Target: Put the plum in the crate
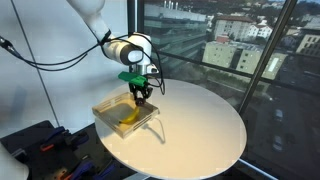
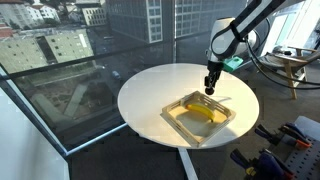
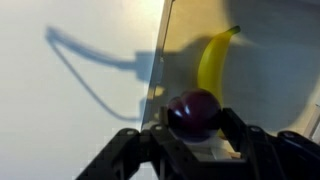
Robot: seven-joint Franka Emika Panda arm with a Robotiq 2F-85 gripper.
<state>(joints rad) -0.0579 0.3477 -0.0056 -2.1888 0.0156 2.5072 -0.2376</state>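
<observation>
The spot on the bare crate bottom between the banana and the crate's side lies open below my gripper. My gripper will next go down a little toward it and release the plum (image 3: 194, 112).
In the wrist view the plum (image 3: 194, 112), round and dark reddish-purple, sits between the black fingers of my gripper (image 3: 194, 125), which is shut on it. Beneath it lies the light wooden crate (image 3: 165, 50), its edge running down the picture. In both exterior views the gripper (image 1: 142, 95) (image 2: 210, 88) hangs just above the crate (image 1: 108, 107) (image 2: 172, 112), over one of its walls. The plum shows as a small dark round lump between the fingertips in the exterior views.
A yellow banana (image 3: 211, 60) (image 1: 128, 118) (image 2: 203, 113) lies inside the crate. The crate stands on a round white table (image 1: 200, 125) (image 2: 160, 85) beside large windows. Black equipment sits on the floor near the table (image 1: 45, 140) (image 2: 285, 145).
</observation>
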